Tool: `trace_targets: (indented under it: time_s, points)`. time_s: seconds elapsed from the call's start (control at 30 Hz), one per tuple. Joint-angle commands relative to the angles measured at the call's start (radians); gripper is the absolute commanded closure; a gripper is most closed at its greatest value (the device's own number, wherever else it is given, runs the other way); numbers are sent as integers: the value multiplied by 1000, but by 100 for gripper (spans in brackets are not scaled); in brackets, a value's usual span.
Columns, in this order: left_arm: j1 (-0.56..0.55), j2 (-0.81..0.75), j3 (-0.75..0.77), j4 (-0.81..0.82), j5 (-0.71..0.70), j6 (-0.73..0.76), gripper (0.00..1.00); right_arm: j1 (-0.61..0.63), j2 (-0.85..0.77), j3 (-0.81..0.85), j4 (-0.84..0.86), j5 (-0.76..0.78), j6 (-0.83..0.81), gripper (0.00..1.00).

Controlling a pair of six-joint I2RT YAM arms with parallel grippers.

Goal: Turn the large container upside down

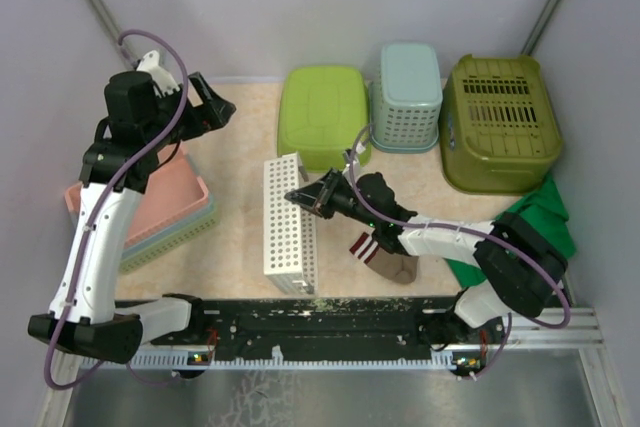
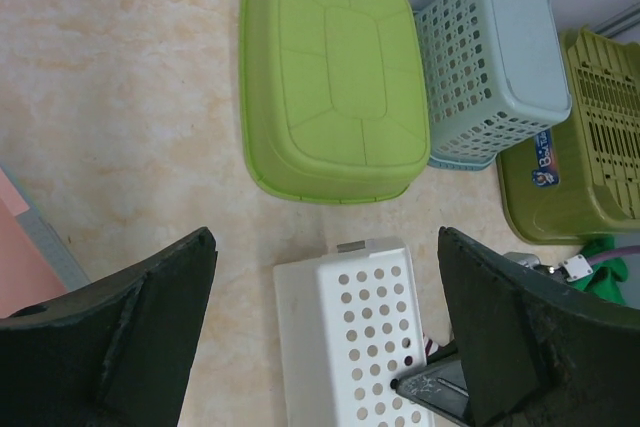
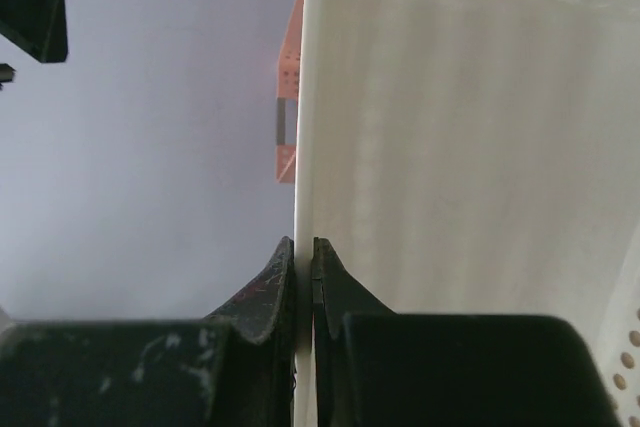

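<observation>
The container's opening still faces sideways. My right gripper next draws the container's pinched rim toward the striped sock and down toward the tabletop beside it, then releases.
The large container (image 1: 288, 227) is a white perforated basket, tipped up on its long side in the middle of the table. Its opening faces right, toward my right arm. My right gripper (image 1: 302, 197) is shut on the thin upper rim of that container. In the right wrist view the gripper (image 3: 303, 247) pinches the white wall (image 3: 450, 147) edge-on. My left gripper (image 1: 215, 107) hangs open high at the back left, apart from everything. In the left wrist view this gripper (image 2: 325, 237) looks down on the container (image 2: 355, 337), far below it.
An overturned lime tub (image 1: 323, 112), a pale blue basket (image 1: 407, 95) and an olive basket (image 1: 500, 122) line the back. Stacked pink and green trays (image 1: 170, 207) sit at the left. A green cloth (image 1: 540, 222) and a striped sock (image 1: 385, 259) lie near the right arm.
</observation>
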Motion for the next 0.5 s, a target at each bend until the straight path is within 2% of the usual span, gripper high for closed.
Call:
trace_targets:
  time_s: [0.0,0.3,0.47]
  points:
    - [4,-6,-17,28,39,-8,4,-25,-23,-101,400,-42,127,100]
    - [4,4,-46,42,62,-8,4,-65,-106,-355,478,18,183,100]
    - [4,16,-14,32,68,-3,4,-102,-158,-450,455,22,176,100]
